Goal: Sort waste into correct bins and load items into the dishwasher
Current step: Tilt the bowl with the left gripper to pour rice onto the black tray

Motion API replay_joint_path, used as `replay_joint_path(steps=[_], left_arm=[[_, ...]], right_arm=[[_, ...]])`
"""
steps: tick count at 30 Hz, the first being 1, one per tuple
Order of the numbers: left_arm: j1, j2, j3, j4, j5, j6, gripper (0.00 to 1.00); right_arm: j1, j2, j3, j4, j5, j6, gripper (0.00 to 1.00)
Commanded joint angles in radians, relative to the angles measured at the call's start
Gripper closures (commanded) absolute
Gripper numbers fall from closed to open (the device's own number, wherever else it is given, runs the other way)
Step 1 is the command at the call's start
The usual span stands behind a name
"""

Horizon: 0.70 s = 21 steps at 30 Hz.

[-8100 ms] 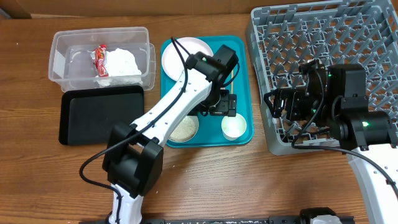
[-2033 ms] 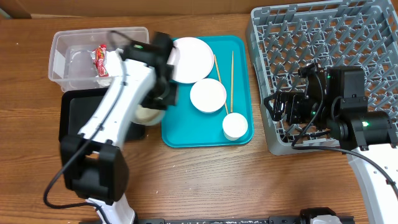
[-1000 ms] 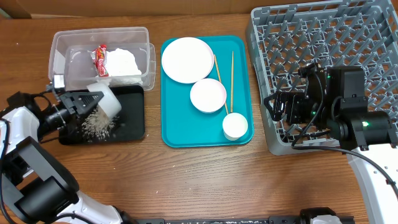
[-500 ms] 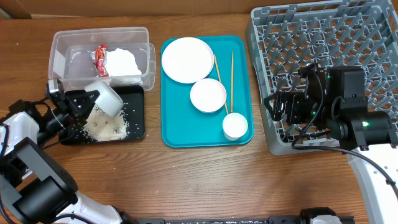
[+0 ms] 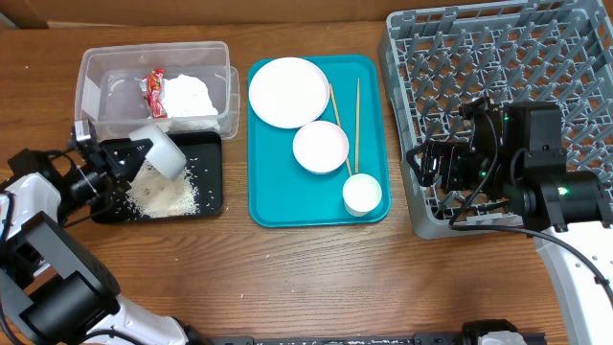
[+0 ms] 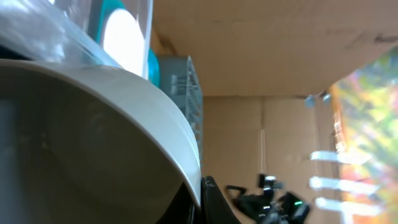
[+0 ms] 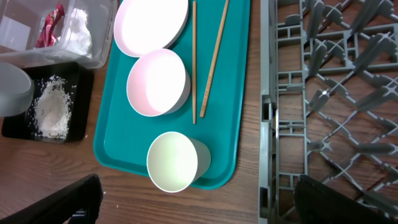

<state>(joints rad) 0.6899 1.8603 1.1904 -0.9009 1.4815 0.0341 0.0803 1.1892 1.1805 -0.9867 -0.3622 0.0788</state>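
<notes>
I will carry the bowl to the teal tray's bare near corner [image 5: 283, 198], right of my left gripper in the overhead view, turn it upright, lower and release it.
My left gripper [image 5: 123, 158] is shut on the rim of the white bowl [image 5: 163, 151], which hangs tipped over the black tray [image 5: 209, 195]. In the left wrist view the bowl [image 6: 93, 124] fills the lower left of the frame, its rim pinched at the gripper [image 6: 200, 194]. A heap of rice [image 5: 163, 196] lies in the black tray. The clear tub [image 5: 94, 72] holds a red wrapper [image 5: 154, 91] and a napkin [image 5: 189, 96]. My right gripper [image 7: 198, 186] stands open above the cup [image 7: 172, 162] and the grey dish rack's [image 5: 498, 57] left edge, holding nothing.
A teal serving tray [image 5: 287, 196] carries the white plate [image 5: 288, 92], the small white bowl [image 5: 320, 147], the cup [image 5: 361, 194] and two chopsticks [image 5: 357, 110]. A cardboard wall runs along the back. Bare wooden table lies in front.
My left arm carried the bowl from the teal tray to the black tray and tipped the rice out. In the last second the rice heap has settled. The right arm has not moved.
</notes>
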Motion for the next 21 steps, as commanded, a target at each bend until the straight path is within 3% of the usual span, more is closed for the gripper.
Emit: replay_joint_path(steps=[1, 12, 17, 19, 21], left_arm=[[-0.003, -0.017, 0.002, 0.012, 0.099, -0.058, 0.96], [-0.005, -0.016, 0.001, 0.066, 0.079, -0.094, 0.96], [-0.043, -0.017, 0.001, -0.071, 0.100, 0.010, 0.96], [-0.047, -0.017, 0.001, -0.029, 0.048, 0.038, 0.96], [-0.047, -0.017, 0.001, 0.000, -0.043, -0.024, 0.96]], right_arm=[[0.003, 0.003, 0.018, 0.004, -0.007, 0.005, 0.00], [0.003, 0.003, 0.018, 0.004, -0.007, 0.004, 0.00], [0.003, 0.003, 0.018, -0.001, -0.007, 0.004, 0.00], [0.003, 0.003, 0.018, -0.006, -0.007, 0.004, 0.00], [0.003, 0.003, 0.018, -0.006, -0.006, 0.004, 0.00]])
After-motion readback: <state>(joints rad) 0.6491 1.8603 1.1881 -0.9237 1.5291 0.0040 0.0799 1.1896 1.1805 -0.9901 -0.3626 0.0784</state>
